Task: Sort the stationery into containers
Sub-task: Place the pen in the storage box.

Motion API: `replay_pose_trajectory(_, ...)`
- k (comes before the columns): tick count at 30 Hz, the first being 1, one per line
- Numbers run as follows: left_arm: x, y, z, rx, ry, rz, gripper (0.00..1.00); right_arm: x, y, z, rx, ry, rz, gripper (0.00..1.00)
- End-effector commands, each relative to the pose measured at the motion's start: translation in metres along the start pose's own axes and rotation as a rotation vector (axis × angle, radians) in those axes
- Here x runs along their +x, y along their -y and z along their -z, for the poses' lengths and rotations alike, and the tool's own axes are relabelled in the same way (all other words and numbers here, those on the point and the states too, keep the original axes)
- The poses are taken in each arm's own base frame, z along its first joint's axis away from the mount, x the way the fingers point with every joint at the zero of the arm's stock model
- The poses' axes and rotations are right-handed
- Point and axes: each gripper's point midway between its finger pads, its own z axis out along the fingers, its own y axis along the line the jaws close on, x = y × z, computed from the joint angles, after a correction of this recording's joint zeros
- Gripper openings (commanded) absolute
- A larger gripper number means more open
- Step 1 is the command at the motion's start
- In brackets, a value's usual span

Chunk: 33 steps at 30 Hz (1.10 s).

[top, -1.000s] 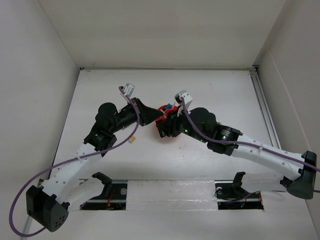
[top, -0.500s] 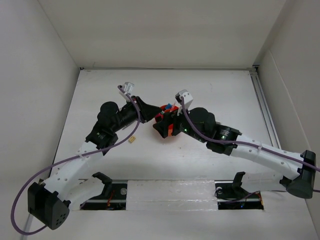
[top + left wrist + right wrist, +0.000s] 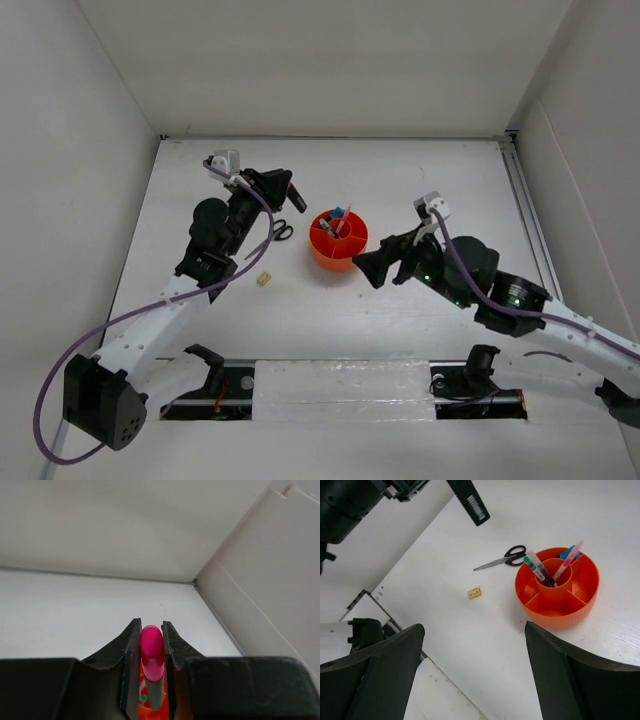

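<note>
The highlighter should go to the right in the top view next, then down into the organizer's outer compartment on the left of the central cup, where my left gripper will release it, since pens already stand in the central cup.
The orange organizer stands mid-table; its central cup holds dark pens and a pink pen. A blue-capped item lies in a rear compartment. My left gripper hangs left of and behind the organizer, shut on a pink-capped black highlighter, whose black body points down. Black-handled scissors lie flat beside the organizer's left side. The tan eraser sits nearer the front. To the organizer's right, my right gripper is open and holds nothing.
White walls enclose the table on the left, back and right. A rail with the arm bases runs along the near edge. Bare white table lies under my right gripper.
My right gripper opened and pulled back from the organizer toward the right and front. My left arm swung back and left, still carrying the highlighter, uncovering the scissors and organizer.
</note>
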Motion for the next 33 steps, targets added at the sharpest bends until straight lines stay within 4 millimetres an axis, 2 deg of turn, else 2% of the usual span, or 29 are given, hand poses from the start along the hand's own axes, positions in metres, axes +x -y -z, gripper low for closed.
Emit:
replay_pose_trajectory(1,-0.028,0.001,-0.018,0.031,0.16,-0.153,0.0,0.003,0.01,0.024,0.02,-0.005,-0.012,0.88)
replay_pose_trajectory(6,-0.014,-0.007,-0.052,0.05,0.135,-0.224,0.0,0.004,0.015,0.05,-0.004,-0.004,-0.038,0.89)
replay_pose_trajectory(7,0.001,-0.016,-0.062,0.033,0.099,-0.237,0.0,0.005,0.014,0.055,-0.013,-0.006,-0.037,0.89)
replay_pose_trajectory(8,-0.005,-0.013,-0.069,0.039,0.114,-0.246,0.0,0.003,0.015,0.062,-0.017,0.002,-0.06,0.89)
replay_pose_trajectory(9,-0.001,-0.013,-0.074,0.046,0.101,-0.256,0.0,0.004,0.02,0.063,0.0,0.011,-0.061,0.89)
replay_pose_trajectory(10,0.005,-0.023,-0.08,0.028,0.084,-0.267,0.0,0.006,0.023,0.064,0.01,0.015,-0.072,0.89)
replay_pose_trajectory(11,0.004,-0.022,-0.083,0.035,0.099,-0.267,0.0,0.006,0.024,0.067,0.01,0.015,-0.072,0.89)
replay_pose_trajectory(12,0.01,-0.024,-0.085,0.041,0.084,-0.277,0.0,0.004,0.023,0.07,0.005,0.025,-0.076,0.9)
replay_pose_trajectory(15,0.031,-0.029,-0.094,0.054,0.029,-0.265,0.0,0.014,0.029,0.067,0.031,-0.005,-0.063,0.9)
replay_pose_trajectory(18,0.034,-0.025,-0.095,0.081,0.028,-0.25,0.0,0.011,0.028,0.066,0.031,-0.004,-0.064,0.9)
replay_pose_trajectory(22,0.052,-0.025,-0.098,0.117,-0.01,-0.214,0.0,0.011,0.027,0.063,0.031,-0.004,-0.064,0.91)
replay_pose_trajectory(23,0.05,-0.023,-0.099,0.122,-0.001,-0.214,0.0,0.011,0.027,0.063,0.031,-0.004,-0.064,0.91)
replay_pose_trajectory(24,0.062,-0.024,-0.098,0.124,-0.025,-0.211,0.0,0.011,0.027,0.063,0.031,-0.004,-0.064,0.91)
replay_pose_trajectory(29,0.086,-0.02,-0.099,0.136,-0.068,-0.204,0.0,0.011,0.027,0.063,0.031,-0.004,-0.064,0.91)
replay_pose_trajectory(30,0.084,-0.018,-0.099,0.139,-0.06,-0.194,0.0,0.013,0.028,0.064,0.035,-0.013,-0.06,0.91)
replay_pose_trajectory(31,0.094,-0.024,-0.098,0.129,-0.082,-0.193,0.0,0.013,0.028,0.064,0.035,-0.013,-0.06,0.91)
replay_pose_trajectory(33,0.098,-0.026,-0.098,0.128,-0.083,-0.181,0.0,0.013,0.028,0.064,0.035,-0.013,-0.06,0.91)
